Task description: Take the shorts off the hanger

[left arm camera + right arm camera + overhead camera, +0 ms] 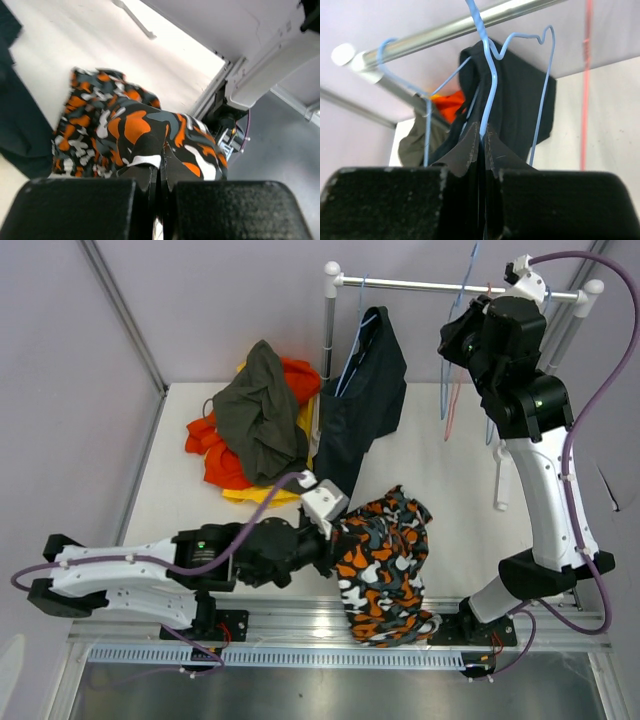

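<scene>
Next, my right gripper lowers, shifts slightly toward the navy-black shorts, and releases the wire on the bar, since the blue hanger's top stands above the bar.
My left gripper is shut on the camouflage shorts, which lie bunched at the table's near edge and hang over it. In the left wrist view the jaws pinch a fold of this fabric. The navy-black shorts hang on a blue hanger from the rail. My right gripper is up at the rail, shut on the wire of another blue hanger; the navy shorts hang behind it. Olive-grey, orange-red and yellow shorts lie piled at the back left.
A red wire hanger hangs from the rail beside the blue one, also visible in the right wrist view. The rail's white posts stand at the table's back. A metal track runs along the near edge.
</scene>
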Available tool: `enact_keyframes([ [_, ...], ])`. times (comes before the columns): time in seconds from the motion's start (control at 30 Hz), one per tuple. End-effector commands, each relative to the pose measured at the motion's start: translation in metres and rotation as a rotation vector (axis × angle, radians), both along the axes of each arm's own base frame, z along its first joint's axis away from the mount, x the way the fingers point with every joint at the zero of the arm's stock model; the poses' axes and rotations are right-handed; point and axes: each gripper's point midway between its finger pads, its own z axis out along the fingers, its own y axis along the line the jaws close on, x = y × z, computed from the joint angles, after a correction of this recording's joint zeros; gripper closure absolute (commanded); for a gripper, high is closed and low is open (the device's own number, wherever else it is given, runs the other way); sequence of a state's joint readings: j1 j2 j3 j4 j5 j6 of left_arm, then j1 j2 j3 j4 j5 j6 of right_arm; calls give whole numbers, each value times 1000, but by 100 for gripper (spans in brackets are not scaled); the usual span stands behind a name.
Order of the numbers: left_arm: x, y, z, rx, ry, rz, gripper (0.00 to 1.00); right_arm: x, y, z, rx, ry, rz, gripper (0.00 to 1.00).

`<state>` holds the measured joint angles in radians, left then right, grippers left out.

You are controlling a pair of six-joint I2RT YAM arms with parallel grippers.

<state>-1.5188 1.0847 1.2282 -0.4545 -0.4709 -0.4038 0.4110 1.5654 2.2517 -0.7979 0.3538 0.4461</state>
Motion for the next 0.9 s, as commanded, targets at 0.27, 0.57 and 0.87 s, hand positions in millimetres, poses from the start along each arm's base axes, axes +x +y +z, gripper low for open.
enact_keyframes([
  [0.27, 21, 39, 23, -66, -26, 158, 100, 34, -5, -44, -3, -12, 19, 100],
  [0.57, 76, 104, 157, -158, -281, 391, 100, -6, -12, -58, 41, -1, 50, 100],
  [0.87, 167, 178, 276, -175, -518, 671, 100, -42, -26, -68, 17, 16, 42, 1],
])
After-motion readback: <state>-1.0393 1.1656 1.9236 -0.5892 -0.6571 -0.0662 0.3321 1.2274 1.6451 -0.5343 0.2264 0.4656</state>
